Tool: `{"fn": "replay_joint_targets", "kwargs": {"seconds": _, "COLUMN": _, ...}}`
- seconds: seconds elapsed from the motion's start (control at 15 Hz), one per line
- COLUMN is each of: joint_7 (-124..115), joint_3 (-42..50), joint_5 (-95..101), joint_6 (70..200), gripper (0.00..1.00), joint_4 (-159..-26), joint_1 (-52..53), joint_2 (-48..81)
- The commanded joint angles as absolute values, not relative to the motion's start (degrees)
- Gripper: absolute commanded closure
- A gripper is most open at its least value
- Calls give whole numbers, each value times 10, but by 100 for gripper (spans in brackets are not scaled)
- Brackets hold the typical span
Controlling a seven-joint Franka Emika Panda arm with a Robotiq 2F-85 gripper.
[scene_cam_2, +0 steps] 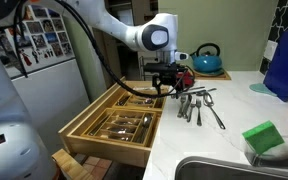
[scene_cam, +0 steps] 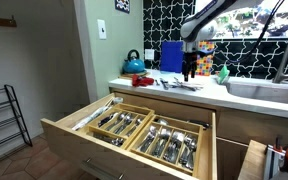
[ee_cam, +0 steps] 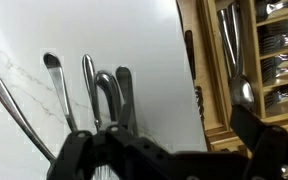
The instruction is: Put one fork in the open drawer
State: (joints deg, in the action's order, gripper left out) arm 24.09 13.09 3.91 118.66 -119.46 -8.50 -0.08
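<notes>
The silver fork's handle (scene_cam_2: 180, 104) (ee_cam: 127, 90) is below my open gripper, to its left in the wrist view. My gripper will move to that side and go down onto the handle.
Several loose forks and spoons (scene_cam_2: 199, 105) lie on the white counter; they also show in an exterior view (scene_cam: 180, 85) and as handles in the wrist view (ee_cam: 104, 95). The wide light-wood drawer (scene_cam: 89, 150) stands pulled open below the counter, its divider compartments full of cutlery; it shows in both exterior views (scene_cam_2: 104, 147) and in the wrist view (ee_cam: 212, 95). My gripper (scene_cam_2: 169, 82) hangs over the counter edge, between the loose cutlery and the drawer. In the wrist view my gripper (ee_cam: 174, 150) is open and empty, with bare counter between the fingers.
A blue kettle (scene_cam_2: 206, 60) and a blue board (scene_cam_2: 284, 65) stand at the back of the counter. A green sponge (scene_cam_2: 264, 137) lies beside the sink (scene_cam_2: 224, 170). My wooden stand (scene_cam: 254, 160) is next to the drawer.
</notes>
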Motion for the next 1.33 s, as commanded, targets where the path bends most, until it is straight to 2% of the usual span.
{"fn": "replay_joint_targets", "kwargs": {"seconds": 0.0, "joint_7": 275, "joint_3": 126, "joint_5": 19, "joint_6": 1187, "gripper": 0, "joint_4": -1149, "joint_1": -103, "joint_2": 66}}
{"fn": "replay_joint_targets", "kwargs": {"seconds": 0.53, "joint_7": 296, "joint_3": 106, "joint_5": 25, "joint_6": 1182, "gripper": 1, "joint_4": -1086, "joint_1": -122, "joint_2": 136}}
{"fn": "replay_joint_targets", "kwargs": {"seconds": 0.67, "joint_7": 292, "joint_3": 102, "joint_5": 31, "joint_6": 1186, "gripper": 7, "joint_4": -1075, "joint_1": -123, "joint_2": 148}}
{"fn": "replay_joint_targets", "kwargs": {"seconds": 0.73, "joint_7": 293, "joint_3": 100, "joint_5": 32, "joint_6": 1186, "gripper": 21, "joint_4": -1070, "joint_1": -123, "joint_2": 153}}
{"fn": "replay_joint_targets", "kwargs": {"seconds": 0.8, "joint_7": 294, "joint_3": 98, "joint_5": 31, "joint_6": 1184, "gripper": 21, "joint_4": -1066, "joint_1": -124, "joint_2": 157}}
{"fn": "replay_joint_targets", "kwargs": {"seconds": 1.0, "joint_7": 296, "joint_3": 92, "joint_5": 31, "joint_6": 1183, "gripper": 31, "joint_4": -1055, "joint_1": -128, "joint_2": 167}}
{"fn": "replay_joint_targets", "kwargs": {"seconds": 1.07, "joint_7": 296, "joint_3": 90, "joint_5": 32, "joint_6": 1184, "gripper": 27, "joint_4": -1052, "joint_1": -128, "joint_2": 170}}
{"fn": "replay_joint_targets", "kwargs": {"seconds": 1.27, "joint_7": 297, "joint_3": 87, "joint_5": 33, "joint_6": 1186, "gripper": 32, "joint_4": -1047, "joint_1": -130, "joint_2": 176}}
